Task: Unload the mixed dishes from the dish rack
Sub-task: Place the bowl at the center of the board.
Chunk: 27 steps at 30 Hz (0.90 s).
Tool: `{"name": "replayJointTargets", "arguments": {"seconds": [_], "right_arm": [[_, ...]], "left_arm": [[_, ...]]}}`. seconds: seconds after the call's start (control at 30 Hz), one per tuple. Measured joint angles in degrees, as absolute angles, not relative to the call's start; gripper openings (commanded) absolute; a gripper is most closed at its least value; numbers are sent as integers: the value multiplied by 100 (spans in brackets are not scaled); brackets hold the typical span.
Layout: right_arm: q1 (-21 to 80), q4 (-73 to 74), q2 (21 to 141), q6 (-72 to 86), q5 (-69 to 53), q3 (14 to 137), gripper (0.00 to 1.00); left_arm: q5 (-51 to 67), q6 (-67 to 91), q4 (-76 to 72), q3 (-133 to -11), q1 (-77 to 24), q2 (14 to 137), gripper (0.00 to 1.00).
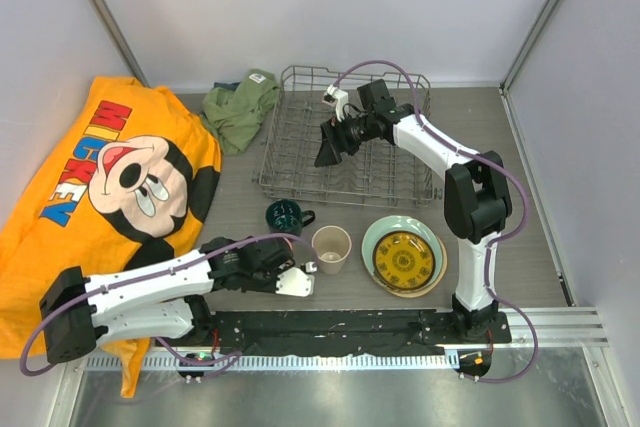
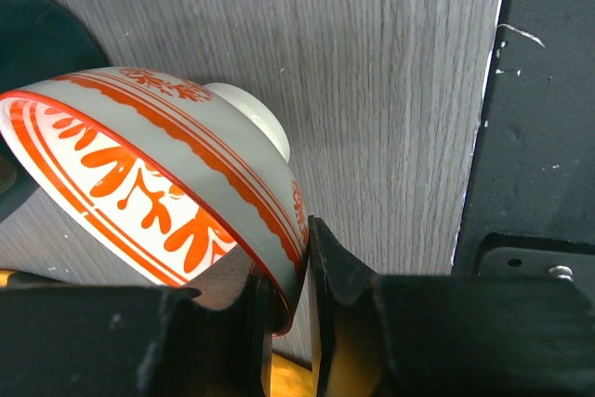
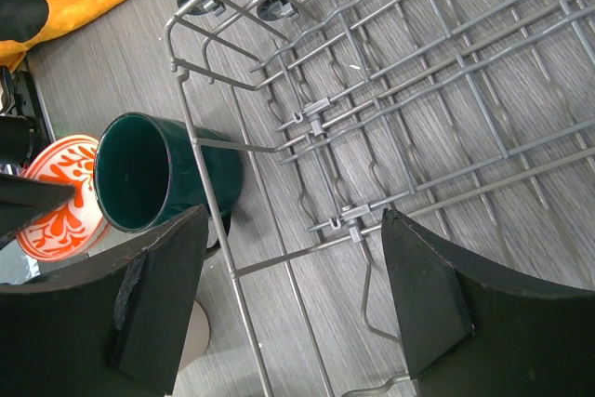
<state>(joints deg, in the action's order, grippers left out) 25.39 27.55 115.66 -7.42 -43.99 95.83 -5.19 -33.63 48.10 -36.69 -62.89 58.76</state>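
My left gripper shifts toward the beige cup (image 1: 331, 247) next and sets the bowl's white foot onto the tabletop beside the cup. It then releases the bowl, since that patch is bare.
My left gripper (image 2: 290, 297) is shut on the rim of the small red-orange bowl (image 2: 158, 183), which hangs tilted just over the grey table with its white foot showing. In the top view this bowl (image 1: 295, 284) is near the front, left of the beige cup (image 1: 331, 247). The dark teal mug (image 1: 285, 215) stands behind them. A small yellow patterned plate (image 1: 404, 260) lies on the pale green plate (image 1: 372, 237) at the right. My right gripper (image 3: 293, 295) is open over the dish rack (image 1: 345, 147), near its front left side, holding nothing. I see no dish in the rack.
An orange Mickey shirt (image 1: 110, 187) covers the left of the table. A green cloth (image 1: 240, 107) lies beside the rack's back left corner. The black base rail (image 1: 350, 327) runs along the near edge. Walls close in the back and both sides.
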Motion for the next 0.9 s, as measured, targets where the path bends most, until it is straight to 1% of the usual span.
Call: {"name": "replayJointTargets", "arguments": {"seconds": [0.27,0.9], "right_arm": [[2539,2766,11566,-749,-4397,9583,81],[2539,2829,11568,-836,-4397,9583,80]], "left_arm": [[-749,-3420,4401,-3433,-6528,5948,0],[-840,-3498,3874,-3286,-6796,6239,0]]}}
